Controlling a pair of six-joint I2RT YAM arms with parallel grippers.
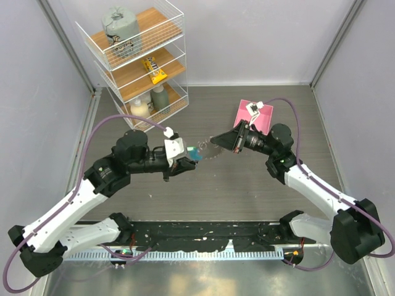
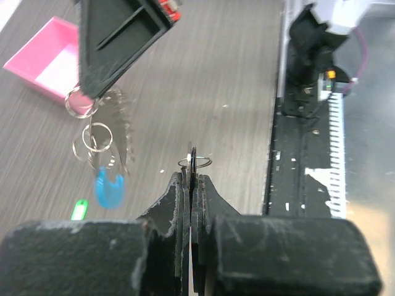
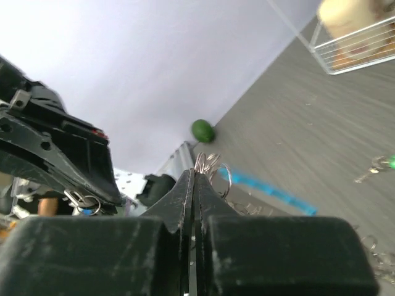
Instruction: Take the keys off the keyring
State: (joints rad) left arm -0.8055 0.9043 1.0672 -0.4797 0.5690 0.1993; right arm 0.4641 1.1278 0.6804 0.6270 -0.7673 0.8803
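Observation:
I need to move my left gripper down away from the hanging keyring first, to get to the bare table (image 1: pixel 193 172) (image 2: pixel 131 212) beside the loose green-tagged key.
My right gripper (image 1: pixel 213 140) is shut on the keyring (image 3: pixel 208 165) and holds it above the table. A grey piece edged with metal rings hangs from it, also seen in the left wrist view (image 2: pixel 118 131), with the blue band (image 2: pixel 109 188) at the bottom. The blue band also shows in the right wrist view (image 3: pixel 278 191). My left gripper (image 2: pixel 192 176) is shut on small thin metal rings. Those rings are held edge-on, apart from the grey piece. In the top view my left gripper (image 1: pixel 194 158) is just left of the hanging keys.
A pink box (image 1: pixel 254 116) lies behind the right gripper. A white wire shelf rack (image 1: pixel 139 55) stands at the back left. A loose key with a green tag (image 2: pixel 78 209) lies on the table, and shows in the right wrist view (image 3: pixel 378 165). A black rail (image 1: pixel 203 237) runs along the near edge.

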